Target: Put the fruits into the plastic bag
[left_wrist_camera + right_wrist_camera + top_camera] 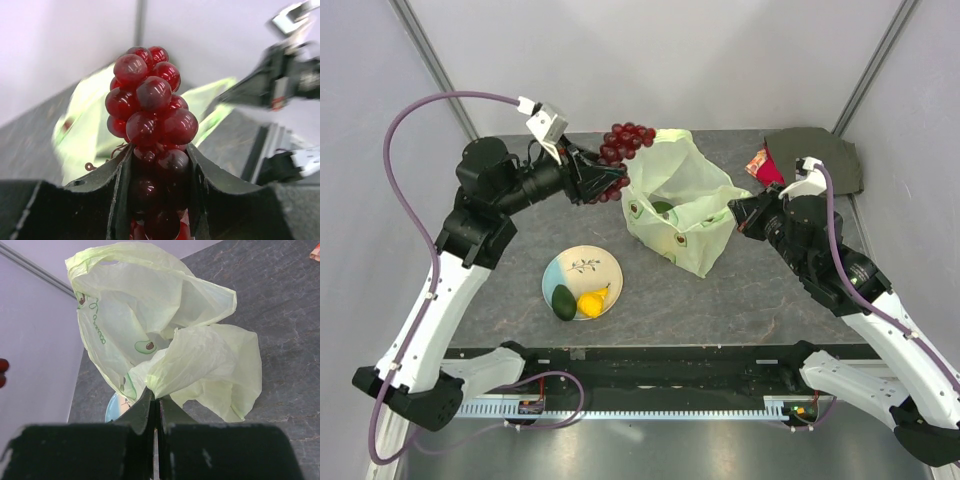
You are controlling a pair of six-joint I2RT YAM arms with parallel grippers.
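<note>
The grape bunch point(628, 140) is still beside the plastic bag's opening, so my left gripper will move over the plastic bag's opening, then tilt downward and lower inside.
My left gripper point(610, 178) point(160, 150) is shut on the lower part of a dark red grape bunch point(628, 140) point(150, 110), held in the air just left of the plastic bag's mouth. The pale green plastic bag point(685, 200) point(150, 305) stands open at the table's middle back. Something green, maybe an avocado point(662, 208), shows inside it. My right gripper point(735, 212) point(159, 397) is shut on the bag's right edge. A green avocado point(564, 301) and a yellow pear point(592, 300) lie on the pale plate point(582, 262).
A dark green cloth point(820, 155) with a red piece point(767, 165) lies at the back right corner. The plate point(114, 407) peeks from behind the bag in the right wrist view. Grey walls close in the table at the back and sides.
</note>
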